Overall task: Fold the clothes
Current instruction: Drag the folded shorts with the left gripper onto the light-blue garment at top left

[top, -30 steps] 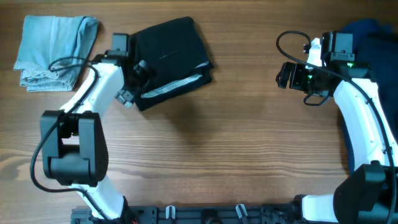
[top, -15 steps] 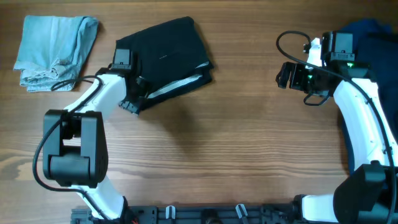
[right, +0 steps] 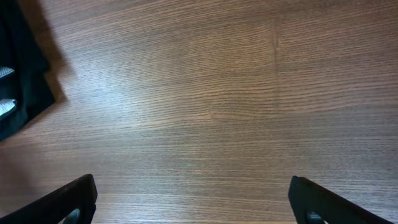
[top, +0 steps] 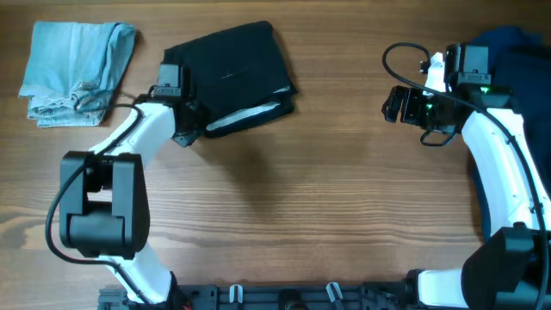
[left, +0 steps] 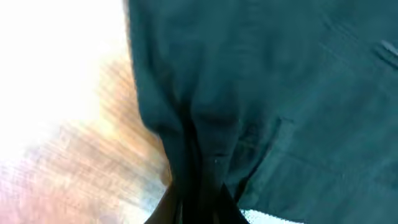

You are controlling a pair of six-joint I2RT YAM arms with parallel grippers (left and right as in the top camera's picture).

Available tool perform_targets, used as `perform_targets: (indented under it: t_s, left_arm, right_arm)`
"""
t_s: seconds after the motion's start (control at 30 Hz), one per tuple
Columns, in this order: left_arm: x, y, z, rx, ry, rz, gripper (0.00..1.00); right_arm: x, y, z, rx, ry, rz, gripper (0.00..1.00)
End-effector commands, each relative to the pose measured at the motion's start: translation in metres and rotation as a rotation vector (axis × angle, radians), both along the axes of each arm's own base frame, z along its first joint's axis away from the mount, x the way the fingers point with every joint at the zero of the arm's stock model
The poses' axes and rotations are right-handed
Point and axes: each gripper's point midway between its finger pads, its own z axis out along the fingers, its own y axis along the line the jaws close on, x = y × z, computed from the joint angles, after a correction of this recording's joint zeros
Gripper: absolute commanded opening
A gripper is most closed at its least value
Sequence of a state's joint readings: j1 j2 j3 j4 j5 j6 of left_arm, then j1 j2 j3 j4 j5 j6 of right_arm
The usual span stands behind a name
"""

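Note:
My left gripper lifts the garment next, carries it across and releases it on top, since the folded light blue cloth [top: 77, 65] lies to its left in the overhead view.
A folded black garment [top: 232, 73] with a white strip along its near edge lies at the back of the table, left of centre. My left gripper [top: 184, 131] is at the garment's front-left corner and shut on a bunch of its fabric. In the left wrist view the dark cloth [left: 261, 81] fills the middle and right of the frame, with bare table at the left, and gathers into a fold pinched between the fingers [left: 199, 205]. My right gripper [top: 394, 103] hovers at the right over bare wood, open, with nothing between its fingers [right: 74, 199]. The black garment's edge [right: 18, 81] shows at the left of the right wrist view.
A folded light blue cloth [top: 73, 60] lies at the back left corner, with the left arm's cable crossing it. A dark blue pile of clothes [top: 516, 43] sits at the back right, behind the right arm. The wooden table [top: 301, 198] shows bare wood in the middle.
My left gripper has gone from open to shut on the black garment's front-left corner, nudging in slightly. The right arm has not moved.

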State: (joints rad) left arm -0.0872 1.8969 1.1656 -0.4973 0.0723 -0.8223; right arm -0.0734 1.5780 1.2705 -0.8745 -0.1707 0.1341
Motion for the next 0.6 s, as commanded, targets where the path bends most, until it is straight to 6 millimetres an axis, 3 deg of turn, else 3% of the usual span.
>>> perform_targets:
  t_s: [0.0, 0.07, 0.17, 0.23, 0.47, 0.57]
  left_arm:
    - [0.052, 0.012, 0.045, 0.152, -0.181, -0.294, 0.04]
    - [0.078, 0.018, 0.078, 0.237, -0.269, -0.385, 0.04]
    - [0.102, 0.047, 0.121, 0.432, -0.323, -0.383, 0.04]
    - [0.113, 0.051, 0.139, 0.521, -0.363, -0.457, 0.04]
    - [0.137, 0.088, 0.176, 0.872, -0.402, -0.607, 0.04]
    - [0.142, 0.120, 0.190, 0.958, -0.409, -0.565, 0.04]
  right_arm:
    - [0.000, -0.002, 0.003, -0.015, -0.011, -0.010, 1.00]
    - [0.000, -0.002, 0.003, -0.015, -0.011, -0.009, 1.00]
    - [0.000, -0.002, 0.003, -0.015, -0.011, -0.010, 1.00]
    - [0.000, -0.002, 0.003, -0.015, -0.011, -0.009, 1.00]
    - [0.000, -0.002, 0.003, -0.015, -0.011, -0.010, 1.00]
    - [0.000, -0.002, 0.003, -0.015, -0.011, -0.010, 1.00]
